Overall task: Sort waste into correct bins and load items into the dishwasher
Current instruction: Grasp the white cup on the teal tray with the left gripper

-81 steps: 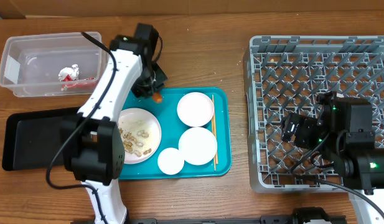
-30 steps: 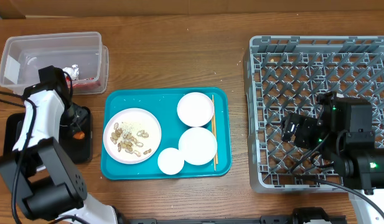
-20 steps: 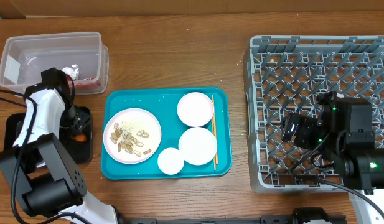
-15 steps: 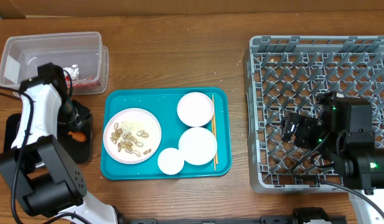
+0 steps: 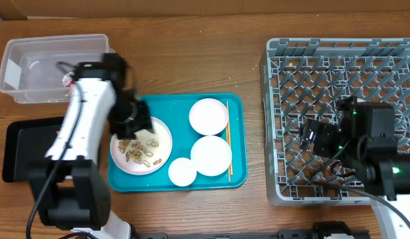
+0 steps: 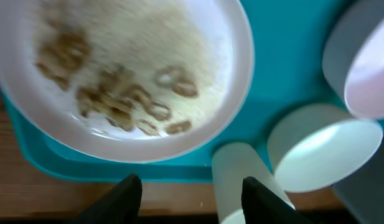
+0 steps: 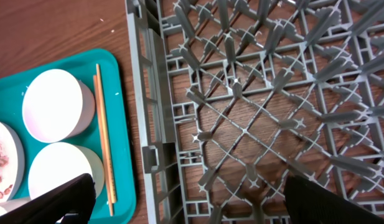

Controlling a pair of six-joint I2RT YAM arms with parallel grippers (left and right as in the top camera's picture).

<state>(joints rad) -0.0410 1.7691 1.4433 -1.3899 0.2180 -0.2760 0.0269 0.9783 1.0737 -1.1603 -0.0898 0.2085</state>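
Note:
The left gripper's next place is the white cup's plate-side rim (image 5: 171, 170) (image 6: 222, 218), down and to the right in the overhead view, since the cup stands below on that side.
The white plate (image 5: 150, 147) (image 6: 135, 74) with tan food scraps (image 6: 126, 102) lies at the left of the teal tray (image 5: 234, 176). My left gripper (image 5: 133, 121) (image 6: 192, 182) hovers open over the plate's far rim, with nothing between its fingers. Beside the plate stand the small cup (image 5: 183, 172) (image 6: 238, 177) and two bowls (image 5: 208, 116) (image 5: 211, 155), with the chopsticks (image 5: 227, 139) (image 7: 103, 140) along their right. My right gripper (image 5: 317, 139) (image 7: 195, 199) hangs wide open and empty over the grey dishwasher rack (image 5: 337, 73) (image 7: 254, 106).
A clear tub (image 5: 32, 66) sits at the back left, and a black tray (image 5: 25, 149) lies in front of it; my left arm covers parts of both. Bare wood separates the teal tray from the rack.
My left gripper let the orange carrot go in the black tray, then swung right to hang over the plate of scraps. The right arm has stayed put.

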